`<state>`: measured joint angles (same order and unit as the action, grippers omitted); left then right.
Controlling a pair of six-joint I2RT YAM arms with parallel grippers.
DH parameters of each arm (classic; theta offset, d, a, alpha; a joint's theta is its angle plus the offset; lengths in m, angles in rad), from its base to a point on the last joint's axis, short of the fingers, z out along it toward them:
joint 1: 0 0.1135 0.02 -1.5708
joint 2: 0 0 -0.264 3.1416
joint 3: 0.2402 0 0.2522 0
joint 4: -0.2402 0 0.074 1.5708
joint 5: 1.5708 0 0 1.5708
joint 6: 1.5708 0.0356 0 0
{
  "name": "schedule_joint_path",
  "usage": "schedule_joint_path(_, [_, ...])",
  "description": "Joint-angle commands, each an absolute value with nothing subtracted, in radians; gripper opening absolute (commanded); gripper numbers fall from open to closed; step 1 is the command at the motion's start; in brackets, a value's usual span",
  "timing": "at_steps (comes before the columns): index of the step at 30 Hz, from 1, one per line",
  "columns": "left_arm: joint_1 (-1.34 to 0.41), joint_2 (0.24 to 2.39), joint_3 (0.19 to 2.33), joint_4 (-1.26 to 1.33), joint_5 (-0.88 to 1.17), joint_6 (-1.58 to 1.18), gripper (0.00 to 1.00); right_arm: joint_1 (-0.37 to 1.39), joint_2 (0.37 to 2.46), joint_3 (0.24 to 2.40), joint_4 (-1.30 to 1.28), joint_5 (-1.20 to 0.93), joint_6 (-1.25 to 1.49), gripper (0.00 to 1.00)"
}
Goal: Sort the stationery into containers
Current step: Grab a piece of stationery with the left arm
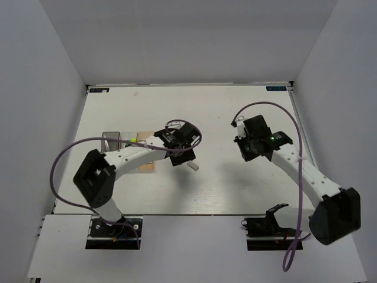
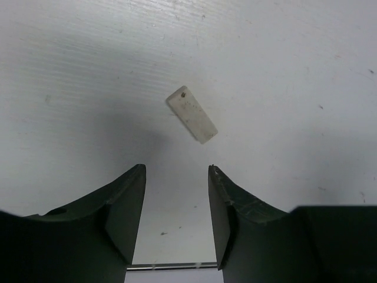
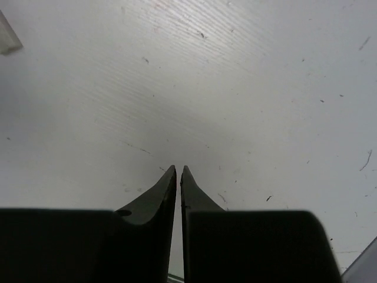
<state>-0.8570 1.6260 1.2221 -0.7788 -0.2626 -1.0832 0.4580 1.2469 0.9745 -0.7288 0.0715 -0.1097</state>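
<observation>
The robot's left gripper needs to move down and to its right in the top view, turning to go around the long sides of the eraser [image 1: 193, 167] [image 2: 192, 115], since the eraser lies slanted below and that way.
A small white eraser block [image 2: 191, 114] lies flat on the white table, just ahead of my left gripper [image 2: 177, 171], which is open with nothing between its fingers. From above, that eraser [image 1: 193, 167] sits just right of the left gripper [image 1: 182, 157]. A grey translucent container [image 1: 109, 140] and a tan container [image 1: 146, 166] stand at the left, partly hidden by the left arm. Green and yellow highlighter ends [image 1: 129, 141] show between them. My right gripper [image 3: 179, 170] is shut and empty above bare table, at the right [image 1: 244, 152].
White walls enclose the table on three sides. A purple cable loops off each arm. In the right wrist view, the corner of a white block [image 3: 7, 35] shows at the top left edge.
</observation>
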Motion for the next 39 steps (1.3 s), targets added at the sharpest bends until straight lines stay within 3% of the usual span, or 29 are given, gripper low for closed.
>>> schedule_joint_path(1, [-0.862,1.716,1.31,-0.816,-0.253,-1.249,0.57,0.422,1.167,0.937,-0.643,0.037,-0.043,0.09])
schedule_joint_path(10, [-0.876,1.925,1.477,-0.903,-0.253,-1.394,0.53,0.295,1.039,0.841,-0.58,-0.048,-0.009,0.1])
schedule_joint_path(21, [-0.873,2.048,1.516,-0.937,-0.241,-1.43,0.52,0.229,0.973,0.83,-0.581,-0.113,-0.006,0.1])
schedule_joint_path(24, [-0.873,2.065,1.517,-0.939,-0.236,-1.437,0.44,0.218,0.966,0.828,-0.583,-0.124,-0.006,0.1])
schedule_joint_path(28, [-0.876,2.062,1.505,-0.945,-0.23,-1.433,0.21,0.21,0.957,0.83,-0.583,-0.138,-0.008,0.1])
schedule_joint_path(29, [-0.874,2.046,1.5,-0.949,-0.233,-1.43,0.11,0.204,0.957,0.825,-0.583,-0.143,-0.006,0.1])
schedule_joint_path(32, [-0.879,1.999,1.505,-0.954,-0.271,-1.364,0.01,0.196,0.953,0.824,-0.583,-0.153,-0.006,0.1])
schedule_joint_path(33, [-0.884,1.943,1.523,-0.96,-0.309,-1.321,0.01,0.195,0.951,0.822,-0.583,-0.153,-0.006,0.12])
schedule_joint_path(37, [-0.878,1.807,1.537,-1.057,-0.46,-1.182,0.0,0.193,0.959,0.822,-0.584,-0.189,-0.014,0.61])
schedule_joint_path(39, [-0.844,1.714,1.513,-1.072,-0.534,-1.123,0.0,0.192,0.962,0.825,-0.592,-0.207,-0.018,0.57])
